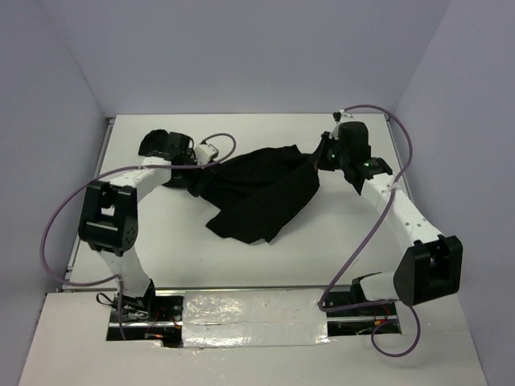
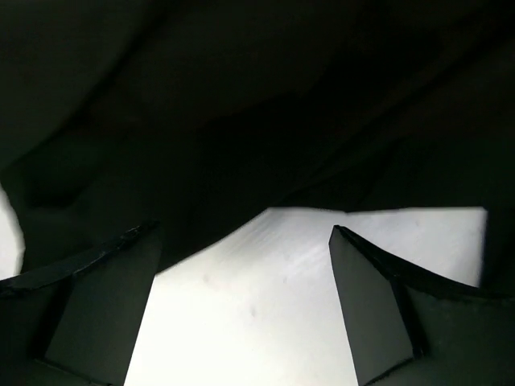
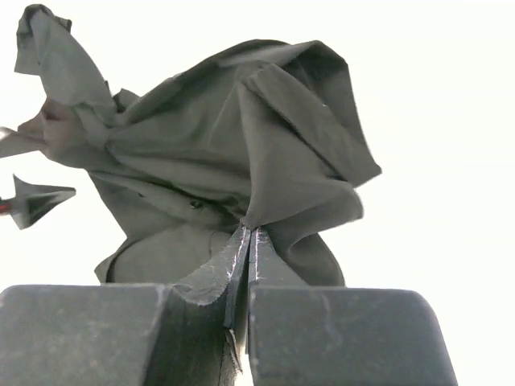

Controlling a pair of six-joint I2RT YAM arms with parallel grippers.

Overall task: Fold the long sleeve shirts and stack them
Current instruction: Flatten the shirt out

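My left gripper has bare table between its fingers, and the shirt's dark edge [image 1: 211, 169] [image 2: 268, 198] lies beyond them. My left gripper should ease to the right in the top view, onto the edge.
The black long sleeve shirt [image 1: 259, 191] lies crumpled on the white table, stretched between both grippers. My right gripper [image 1: 323, 158] is at the shirt's far right corner. In the right wrist view it [image 3: 249, 230] is shut on a fold of the shirt [image 3: 241, 137], which bunches up beyond the tips. My left gripper [image 1: 199, 166] is at the shirt's left edge. In the left wrist view it [image 2: 243, 229] is open, with bare table between the fingers [image 2: 366, 305] and the shirt's dark edge [image 2: 241, 121] just beyond the tips. The white tag is not visible.
The white table [image 1: 161, 241] is enclosed by pale walls on the left, back and right. A silver taped strip [image 1: 253, 320] runs between the arm bases at the near edge. Purple cables [image 1: 56, 217] loop beside each arm.
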